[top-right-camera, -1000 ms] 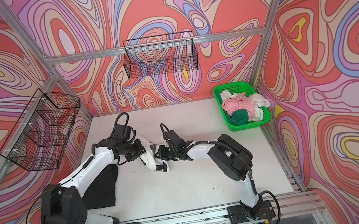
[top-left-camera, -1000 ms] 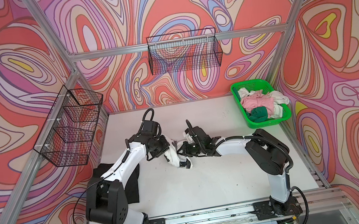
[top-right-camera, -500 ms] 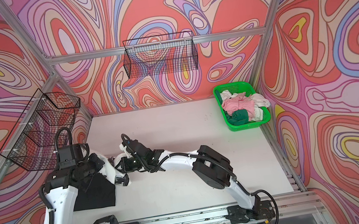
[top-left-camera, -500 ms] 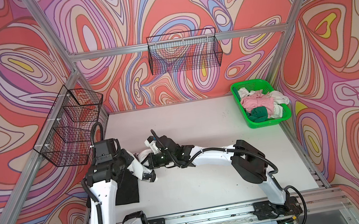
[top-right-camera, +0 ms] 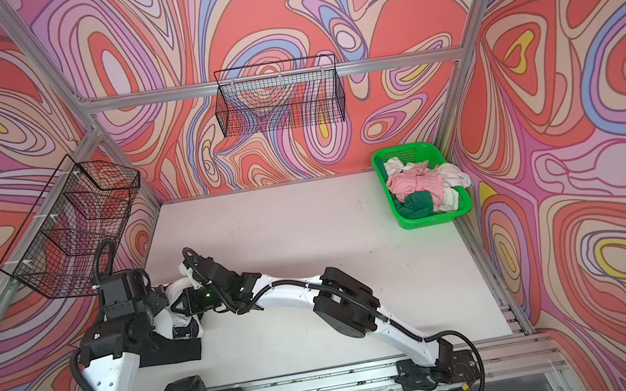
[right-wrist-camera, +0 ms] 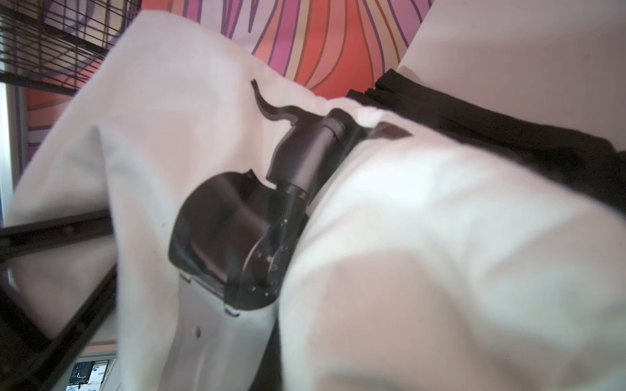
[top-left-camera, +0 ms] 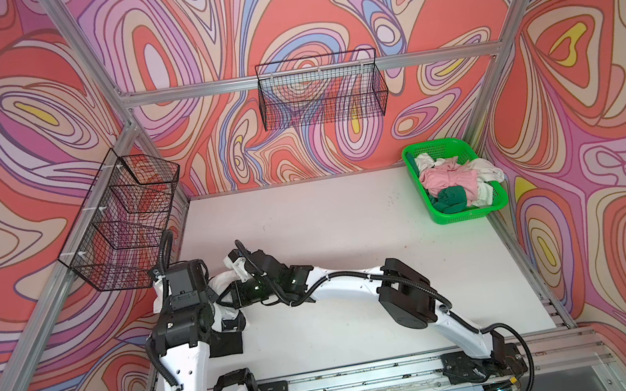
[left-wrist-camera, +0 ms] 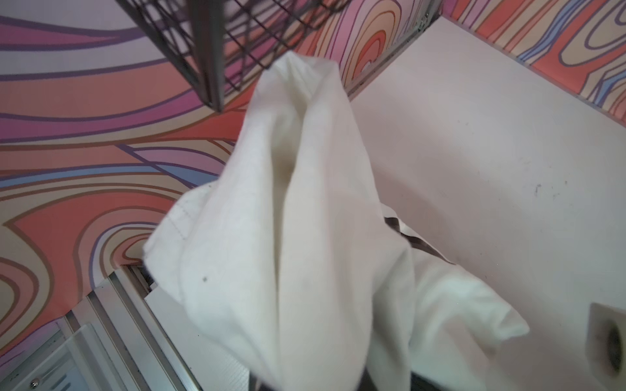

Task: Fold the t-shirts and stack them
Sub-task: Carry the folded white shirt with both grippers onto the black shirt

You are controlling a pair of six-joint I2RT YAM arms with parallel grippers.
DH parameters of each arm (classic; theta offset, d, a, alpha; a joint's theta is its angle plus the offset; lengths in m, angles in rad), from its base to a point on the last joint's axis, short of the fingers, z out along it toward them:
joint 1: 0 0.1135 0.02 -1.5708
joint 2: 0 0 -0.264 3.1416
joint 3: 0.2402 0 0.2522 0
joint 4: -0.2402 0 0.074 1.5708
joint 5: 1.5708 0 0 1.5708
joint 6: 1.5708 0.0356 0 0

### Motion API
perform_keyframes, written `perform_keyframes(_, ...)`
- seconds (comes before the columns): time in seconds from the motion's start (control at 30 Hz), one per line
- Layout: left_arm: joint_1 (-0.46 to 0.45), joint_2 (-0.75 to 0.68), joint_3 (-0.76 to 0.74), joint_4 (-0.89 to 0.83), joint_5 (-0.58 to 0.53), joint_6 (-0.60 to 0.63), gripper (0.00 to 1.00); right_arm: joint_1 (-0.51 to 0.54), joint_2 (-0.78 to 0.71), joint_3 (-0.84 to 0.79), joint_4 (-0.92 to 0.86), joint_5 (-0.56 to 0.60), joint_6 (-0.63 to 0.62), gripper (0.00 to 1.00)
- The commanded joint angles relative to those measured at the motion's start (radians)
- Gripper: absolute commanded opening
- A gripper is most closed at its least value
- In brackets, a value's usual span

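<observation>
My right gripper moves down and back toward my base over the black t-shirt (top-left-camera: 226, 342) next and releases, since that shirt lies flat beneath the hanging off-white t-shirt.
Both arms crowd the table's front left, and between them hangs the off-white t-shirt (top-left-camera: 219, 282) (top-right-camera: 175, 289). My left gripper (top-left-camera: 230, 323) is shut on it; in the left wrist view the cloth (left-wrist-camera: 288, 203) hangs in loose folds and hides the jaws. My right gripper (top-left-camera: 234, 264) reaches across the middle and is also shut on the off-white t-shirt (right-wrist-camera: 440, 237). A flat black t-shirt (top-left-camera: 226, 342) (top-right-camera: 177, 351) (right-wrist-camera: 508, 125) lies on the table right under the grippers. Pink, white and dark green t-shirts (top-left-camera: 450, 184) are heaped in the basket.
The bright green basket (top-left-camera: 463, 216) stands at the back right corner. One black wire basket (top-left-camera: 122, 225) juts from the left wall just above the left arm; another (top-left-camera: 323, 94) hangs on the back wall. A metal rail (top-left-camera: 351, 376) runs along the front edge.
Both grippers have carried the off-white t-shirt from the table's middle to the front left, over the black t-shirt. The left arm has pulled back and the right arm has stretched across.
</observation>
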Motion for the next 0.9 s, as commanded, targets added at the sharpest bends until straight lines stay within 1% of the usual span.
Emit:
perform_keyframes(0.0, -0.009, -0.009, -0.008, 0.112, -0.119, 0.012, 0.0, 0.028, 0.048, 0.058, 0.003, 0.003, -0.007, 0.0)
perform_keyframes(0.07, -0.037, -0.014, -0.012, 0.124, -0.179, 0.024, 0.0, 0.032, 0.072, 0.082, -0.002, 0.006, -0.003, 0.0)
perform_keyframes(0.17, -0.078, -0.061, -0.09, 0.19, -0.258, 0.044, 0.0, 0.043, 0.101, 0.09, 0.013, 0.013, 0.006, 0.0)
perform_keyframes(0.2, -0.082, -0.08, -0.12, 0.207, -0.286, 0.034, 0.0, 0.049, 0.11, 0.089, 0.02, 0.019, 0.007, 0.0)
perform_keyframes(0.23, -0.09, -0.081, -0.122, 0.195, -0.334, 0.012, 0.0, 0.054, 0.121, 0.092, 0.022, 0.028, 0.006, 0.0)
perform_keyframes(0.27, -0.099, -0.069, -0.123, 0.192, -0.359, 0.013, 0.0, 0.056, 0.131, 0.1, 0.017, 0.046, -0.001, 0.0)
perform_keyframes(0.3, -0.111, -0.062, -0.134, 0.209, -0.359, 0.023, 0.0, 0.059, 0.143, 0.106, 0.012, 0.064, -0.008, 0.0)
perform_keyframes(0.37, -0.119, -0.055, -0.151, 0.241, -0.314, 0.034, 0.0, 0.059, 0.165, 0.106, 0.024, 0.079, -0.006, 0.0)
perform_keyframes(0.4, -0.119, -0.048, -0.143, 0.22, -0.325, 0.011, 0.0, 0.059, 0.178, 0.108, 0.034, 0.083, -0.003, 0.0)
perform_keyframes(0.43, -0.119, -0.047, -0.135, 0.187, -0.386, -0.03, 0.06, 0.06, 0.19, 0.109, 0.041, 0.083, -0.001, 0.0)
perform_keyframes(0.47, -0.12, -0.054, -0.134, 0.154, -0.445, -0.083, 0.22, 0.061, 0.202, 0.115, 0.046, 0.081, 0.008, 0.0)
perform_keyframes(0.5, -0.123, -0.068, -0.136, 0.149, -0.464, -0.097, 0.35, 0.061, 0.213, 0.118, 0.057, 0.077, 0.019, 0.0)
perform_keyframes(0.57, -0.135, -0.081, -0.137, 0.15, -0.464, -0.092, 0.54, 0.064, 0.228, 0.114, 0.073, 0.081, 0.035, 0.0)
perform_keyframes(0.6, -0.137, -0.082, -0.131, 0.132, -0.472, -0.115, 0.63, 0.064, 0.231, 0.108, 0.079, 0.094, 0.041, 0.0)
perform_keyframes(0.67, -0.138, -0.091, -0.119, 0.106, -0.486, -0.136, 0.7, 0.065, 0.235, 0.088, 0.099, 0.103, 0.051, 0.0)
perform_keyframes(0.7, -0.141, -0.103, -0.111, 0.082, -0.508, -0.158, 0.76, 0.066, 0.239, 0.083, 0.1, 0.109, 0.055, 0.0)
perform_keyframes(0.77, -0.156, -0.124, -0.105, 0.042, -0.561, -0.191, 0.84, 0.065, 0.243, 0.078, 0.1, 0.115, 0.061, 0.0)
perform_keyframes(0.83, -0.17, -0.14, -0.089, 0.001, -0.593, -0.221, 0.86, 0.067, 0.243, 0.069, 0.102, 0.124, 0.066, 0.0)
perform_keyframes(0.87, -0.173, -0.145, -0.086, -0.009, -0.589, -0.224, 0.86, 0.07, 0.242, 0.064, 0.107, 0.128, 0.07, 0.0)
